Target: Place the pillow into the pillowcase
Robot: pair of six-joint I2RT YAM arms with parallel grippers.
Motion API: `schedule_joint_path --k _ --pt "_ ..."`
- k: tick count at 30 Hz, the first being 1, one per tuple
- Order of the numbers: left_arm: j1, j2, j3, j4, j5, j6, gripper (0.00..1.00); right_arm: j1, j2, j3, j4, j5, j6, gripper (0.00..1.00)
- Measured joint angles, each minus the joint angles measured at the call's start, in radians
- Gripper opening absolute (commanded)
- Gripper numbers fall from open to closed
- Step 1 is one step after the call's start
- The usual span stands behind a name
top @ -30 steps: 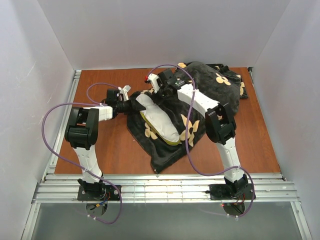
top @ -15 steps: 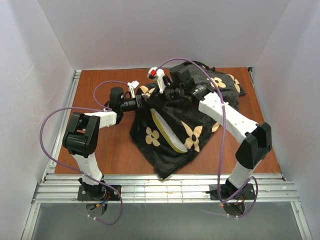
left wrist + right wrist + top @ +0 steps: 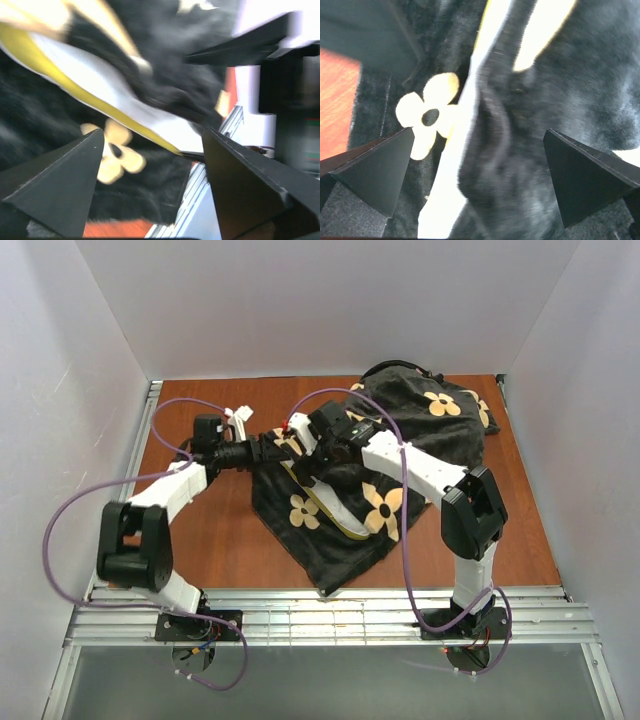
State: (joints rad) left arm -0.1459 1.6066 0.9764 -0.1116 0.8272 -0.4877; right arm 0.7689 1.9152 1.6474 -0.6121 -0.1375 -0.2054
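I will next lower my right gripper onto the pillowcase's black fold beside the pillow's white part and close, as that fold is between its spread fingers.
The black pillowcase (image 3: 420,415) with tan flowers lies crumpled from the table's middle to the back right. Only a yellow-and-white strip of the pillow (image 3: 332,510) shows at its mouth; the rest is hidden inside. My left gripper (image 3: 277,447) and right gripper (image 3: 301,461) meet at the case's back-left corner. In the left wrist view the left gripper (image 3: 152,134) is open, the pillow's yellow-edged side (image 3: 100,75) and black plush (image 3: 45,120) beyond it. The right gripper (image 3: 479,134) is open over a fold of pillowcase (image 3: 570,75) and a white strip of pillow (image 3: 445,200), with nothing pinched.
The brown table (image 3: 210,540) is boxed in by white walls on three sides. A metal rail (image 3: 330,615) runs along the near edge. Purple cables (image 3: 90,510) loop off both arms. The right arm's elbow (image 3: 470,510) stands over the case's right part.
Both grippers have opened and let go of the pillowcase. The case has been drawn over the pillow, which was largely bare a second ago. The left arm's elbow drew in toward the near edge.
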Motion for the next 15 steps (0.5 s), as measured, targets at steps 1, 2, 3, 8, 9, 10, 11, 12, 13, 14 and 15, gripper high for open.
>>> schedule_joint_path --k 1,2,3,8,9,10,11,12,13,14,15 --pt "0.005 -0.058 -0.008 -0.019 -0.001 0.002 0.77 0.024 -0.006 0.000 -0.002 0.039 -0.010 0.99" --pt "0.010 -0.106 -0.015 -0.032 -0.003 0.003 0.77 0.053 -0.010 0.000 -0.004 0.082 -0.019 0.99" --pt "0.016 -0.159 -0.021 -0.048 -0.009 0.006 0.77 0.085 -0.010 0.000 -0.006 0.122 -0.030 0.99" --pt "0.053 -0.290 -0.074 -0.144 -0.106 0.008 0.78 0.164 0.036 0.010 0.009 0.330 -0.068 0.99" --pt "0.055 -0.296 -0.087 -0.153 -0.125 0.002 0.78 0.161 0.059 0.009 0.011 0.357 -0.078 0.99" --pt "0.059 -0.299 -0.102 -0.164 -0.159 -0.003 0.78 0.153 0.081 0.007 0.016 0.377 -0.087 0.99" --pt "0.069 -0.299 -0.118 -0.175 -0.176 -0.012 0.78 0.145 0.099 0.005 0.016 0.396 -0.095 0.99" --pt "0.077 -0.300 -0.130 -0.183 -0.181 -0.021 0.79 0.132 0.121 -0.003 0.019 0.418 -0.103 0.99" --pt "0.081 -0.305 -0.138 -0.189 -0.190 -0.027 0.79 0.120 0.140 -0.012 0.023 0.435 -0.112 0.99" --pt "0.085 -0.312 -0.145 -0.192 -0.196 -0.034 0.79 0.109 0.158 -0.021 0.031 0.450 -0.118 0.99" --pt "0.090 -0.322 -0.152 -0.190 -0.202 -0.040 0.79 0.099 0.172 -0.027 0.043 0.459 -0.123 0.98"
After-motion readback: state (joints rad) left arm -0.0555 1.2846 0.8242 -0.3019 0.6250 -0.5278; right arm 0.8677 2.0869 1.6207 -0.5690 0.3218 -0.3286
